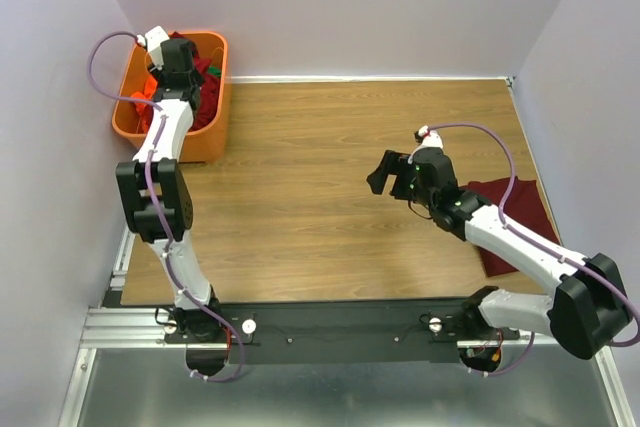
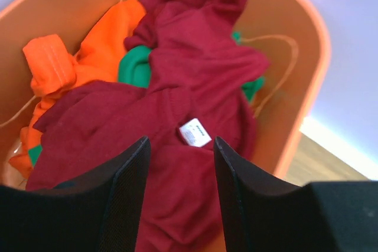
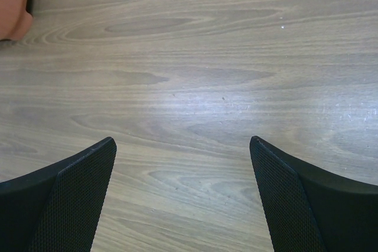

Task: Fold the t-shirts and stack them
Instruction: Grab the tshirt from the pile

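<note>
To get the maroon t-shirt in the orange bin, my left gripper should lower onto its neckband (image 2: 179, 126) beside the white label first.
A crumpled maroon t-shirt (image 2: 195, 81) with a small white neck label (image 2: 195, 132) lies on top of the pile in the orange bin (image 2: 298, 92). My left gripper (image 2: 181, 143) hangs just above it, open, with nothing between its fingers. Another maroon t-shirt (image 1: 520, 209) lies flat at the right edge of the table, partly hidden by my right arm. My right gripper (image 1: 386, 175) hovers open over bare wood (image 3: 189, 87) near the table's middle, to the left of that shirt. It holds nothing.
The orange bin (image 1: 210, 137) stands at the table's back left corner. It also holds a bright orange garment (image 2: 100, 51) and a green garment (image 2: 134, 70) under the maroon cloth. Walls close in the left, back and right sides.
</note>
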